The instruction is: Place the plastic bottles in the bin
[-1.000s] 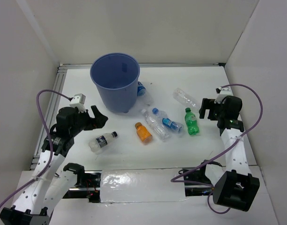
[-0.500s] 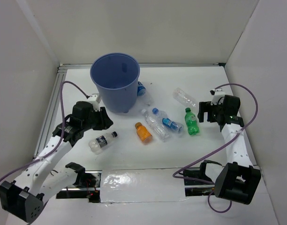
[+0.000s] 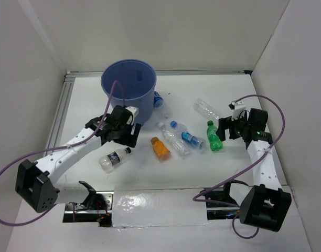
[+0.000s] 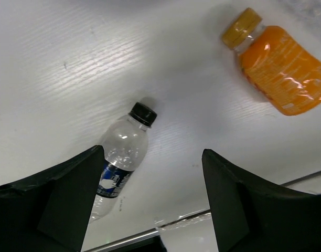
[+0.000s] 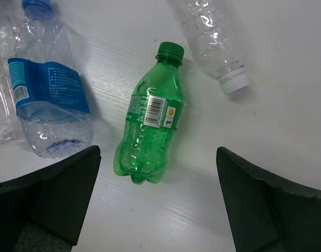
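Observation:
I need to lower my left gripper toward the black-capped clear bottle, with my fingers on both sides of its bare upper body below the cap (image 3: pixel 121 155) (image 4: pixel 124 142), because the tabletop around the bottle is empty.
The blue bin (image 3: pixel 129 92) stands upright at the back left. Several bottles lie on the table: a clear black-capped one (image 3: pixel 114 157), an orange one (image 3: pixel 160 148), a clear blue-labelled one (image 3: pixel 173 139) (image 3: pixel 188 136), a green one (image 3: pixel 214 136), two clear unlabelled ones, and one behind the bin (image 3: pixel 158 100). My left gripper (image 3: pixel 128 137) is open and empty just above the black-capped bottle (image 4: pixel 121 157), with the orange bottle (image 4: pixel 281 68) to its right. My right gripper (image 3: pixel 224 126) is open and empty over the green bottle (image 5: pixel 150 126).
White walls close in the table on the left, back and right. A metal rail (image 3: pixel 66 105) runs along the left edge. In the right wrist view a blue-labelled bottle (image 5: pixel 50 100) and a white-capped clear bottle (image 5: pixel 213 37) flank the green one.
My left arm has swung right and forward from the left side to the front of the bin, above the black-capped bottle. My right gripper has shifted slightly left toward the green bottle.

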Robot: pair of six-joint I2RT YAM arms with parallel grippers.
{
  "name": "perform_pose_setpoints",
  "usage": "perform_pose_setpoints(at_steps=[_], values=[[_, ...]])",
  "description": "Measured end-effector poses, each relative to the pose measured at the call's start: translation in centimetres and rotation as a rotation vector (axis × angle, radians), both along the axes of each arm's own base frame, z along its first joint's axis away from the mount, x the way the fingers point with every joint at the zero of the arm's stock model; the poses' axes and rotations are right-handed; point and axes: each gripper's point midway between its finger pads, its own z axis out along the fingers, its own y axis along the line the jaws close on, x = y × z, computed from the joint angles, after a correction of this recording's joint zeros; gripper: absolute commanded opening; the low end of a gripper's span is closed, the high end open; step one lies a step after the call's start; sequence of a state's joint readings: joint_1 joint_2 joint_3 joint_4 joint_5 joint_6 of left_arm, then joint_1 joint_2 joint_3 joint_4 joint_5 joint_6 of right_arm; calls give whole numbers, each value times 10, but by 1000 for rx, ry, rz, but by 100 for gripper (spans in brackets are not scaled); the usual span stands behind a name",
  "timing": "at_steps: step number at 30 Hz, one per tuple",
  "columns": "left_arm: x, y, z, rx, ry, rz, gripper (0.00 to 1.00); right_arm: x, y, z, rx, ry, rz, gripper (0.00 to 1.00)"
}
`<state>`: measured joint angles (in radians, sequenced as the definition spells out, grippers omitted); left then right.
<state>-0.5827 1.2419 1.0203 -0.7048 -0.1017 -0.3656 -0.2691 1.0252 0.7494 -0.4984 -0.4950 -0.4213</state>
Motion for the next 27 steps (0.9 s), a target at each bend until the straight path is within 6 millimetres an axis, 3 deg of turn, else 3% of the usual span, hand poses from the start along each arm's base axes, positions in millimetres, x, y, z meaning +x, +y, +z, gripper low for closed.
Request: perform_pose_setpoints(at_steps=[4,8,13,27], values=[[7,10,-16,141,39,-43,88,0,2,0,1,-9,17,98],[-3,21,-38,243,118,-95,86,0,2,1,-3,-13,24,99],[-7,22,-45,291,138,-159,84,1,2,1,-12,-20,30,99],[-14,28,-95,447,288,-237,83,4,0,-3,-24,-29,36,99]])
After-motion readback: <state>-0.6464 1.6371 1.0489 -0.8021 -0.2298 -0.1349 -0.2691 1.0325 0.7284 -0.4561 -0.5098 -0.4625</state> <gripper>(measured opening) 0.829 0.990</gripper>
